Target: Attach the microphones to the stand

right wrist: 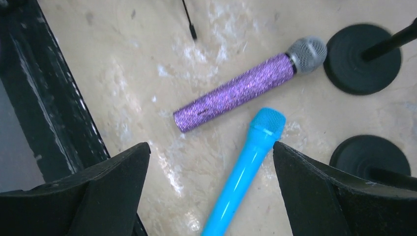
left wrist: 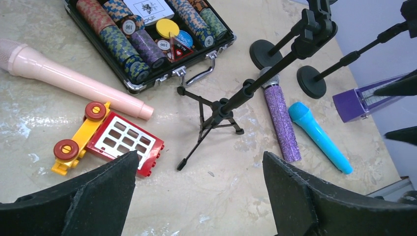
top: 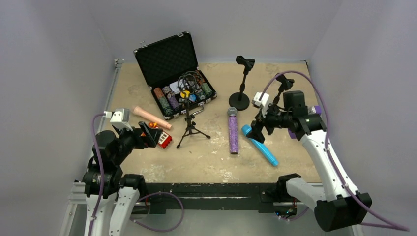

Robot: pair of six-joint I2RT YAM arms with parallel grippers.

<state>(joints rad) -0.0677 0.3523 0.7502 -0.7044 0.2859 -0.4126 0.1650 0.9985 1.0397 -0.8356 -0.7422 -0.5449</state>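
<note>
My fingers are above the blue microphone (top: pixel 260 146), which lies at an angle, so next my right gripper should move down, turning to line up, onto the blue microphone's handle just behind its head.
The glittery purple microphone (top: pixel 232 132) lies mid-table, silver head pointing away; it also shows in the left wrist view (left wrist: pixel 281 123) and the right wrist view (right wrist: pixel 236 93). The blue microphone (top: pixel 260 146) lies just right of it (right wrist: pixel 246 167). The peach-pink microphone (top: pixel 152 118) lies at the left (left wrist: pixel 74 78). A tripod stand (top: pixel 189 125) and two round-base stands (top: pixel 241 83) (top: pixel 282 83) are upright with no microphone in them. My right gripper (right wrist: pixel 211 146) is open above the blue microphone's head end (top: pixel 255 130). My left gripper (left wrist: pixel 200 156) is open and empty by the red block (top: pixel 147 135).
An open black case (top: pixel 167 59) of poker chips stands at the back left. A red block (left wrist: pixel 125 142) with a yellow wheeled piece lies beside the pink microphone. A purple box (left wrist: pixel 354 103) stands at the right. A black rail (top: pixel 206 189) runs along the near edge.
</note>
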